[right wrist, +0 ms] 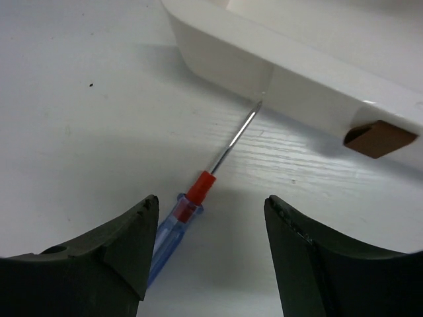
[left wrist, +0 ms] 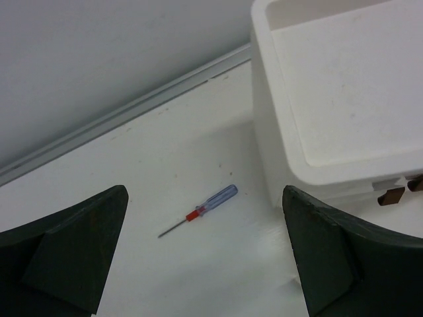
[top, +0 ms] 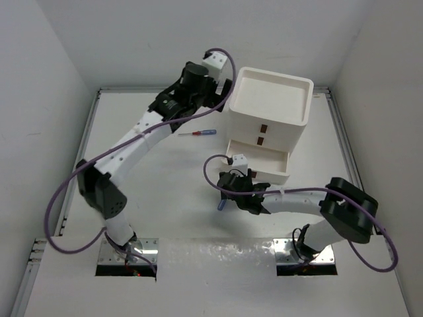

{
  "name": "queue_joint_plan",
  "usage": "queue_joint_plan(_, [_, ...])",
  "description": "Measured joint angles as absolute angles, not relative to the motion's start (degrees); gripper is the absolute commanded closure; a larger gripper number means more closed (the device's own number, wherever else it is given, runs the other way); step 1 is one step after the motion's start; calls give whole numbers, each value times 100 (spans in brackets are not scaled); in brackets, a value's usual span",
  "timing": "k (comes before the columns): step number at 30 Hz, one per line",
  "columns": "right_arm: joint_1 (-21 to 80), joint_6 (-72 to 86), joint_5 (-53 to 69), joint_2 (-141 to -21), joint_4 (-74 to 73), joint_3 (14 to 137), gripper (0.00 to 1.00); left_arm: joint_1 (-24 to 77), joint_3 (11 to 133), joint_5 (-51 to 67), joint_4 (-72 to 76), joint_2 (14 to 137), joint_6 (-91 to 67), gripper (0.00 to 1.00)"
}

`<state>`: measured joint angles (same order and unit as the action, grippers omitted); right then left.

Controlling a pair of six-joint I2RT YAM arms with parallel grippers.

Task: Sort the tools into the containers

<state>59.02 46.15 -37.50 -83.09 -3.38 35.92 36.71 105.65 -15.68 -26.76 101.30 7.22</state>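
Observation:
Next, my right gripper moves down toward the left in its wrist view, where the handle lies below, then closes at the screwdriver's red collar.
The white three-drawer stack [top: 271, 99] stands at the back, its bottom drawer [top: 261, 166] pulled out. One blue-and-red screwdriver [top: 198, 133] lies left of the stack; it also shows in the left wrist view [left wrist: 206, 209]. My left gripper [top: 192, 89] hangs open and empty high above it [left wrist: 205, 193]. A second blue-and-red screwdriver [right wrist: 188, 201] lies on the table, its tip touching the open drawer's front [right wrist: 297, 79]. My right gripper [right wrist: 211, 201] is open and low over it, the handle next to the left finger. No green or yellow tools are in view.
Brown tab handles show on the drawers [top: 262, 129] [right wrist: 378, 137]. The stack's rimmed top tray [left wrist: 344, 79] holds nothing. White walls enclose the table on the left, back and right, with a metal rail [left wrist: 132, 109] along the back edge.

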Motion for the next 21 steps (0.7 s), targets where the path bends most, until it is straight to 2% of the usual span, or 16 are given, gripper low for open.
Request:
queue_joint_plan(3, [5902, 4901, -3719, -8759, -21, 3594, 39, 3503, 9961, -1601, -2635, 9303, 738, 0])
queue_joint_plan(6, [5902, 5092, -3697, -9185, 108, 3640, 45, 2958, 9314, -1409, -2620, 8663, 701, 0])
queue_joint_plan(9, [5909, 5234, -3693, -9559, 250, 3785, 57, 2314, 8661, -1253, -2554, 8307, 663, 0])
queue_joint_plan(12, [5929, 5341, -3649, -9668, 364, 3872, 81, 1865, 7972, -1260, -2565, 8038, 655, 0])
queue_joint_plan(13, [5957, 5395, -3638, -9666, 388, 3857, 93, 1831, 7758, -1262, -2569, 7942, 661, 0])
queue_joint_plan(14, [6007, 5428, -3642, -9662, 425, 3833, 99, 1826, 7570, -1260, -2606, 7830, 663, 0])
queue_joint_plan(18, [6318, 5304, -3470, -9614, 445, 3824, 100, 1839, 7269, -1214, -2683, 7472, 687, 0])
queue_joint_plan(21, [6591, 4338, -2862, -9671, 272, 4104, 100, 1828, 7264, -1188, -2633, 7319, 716, 0])
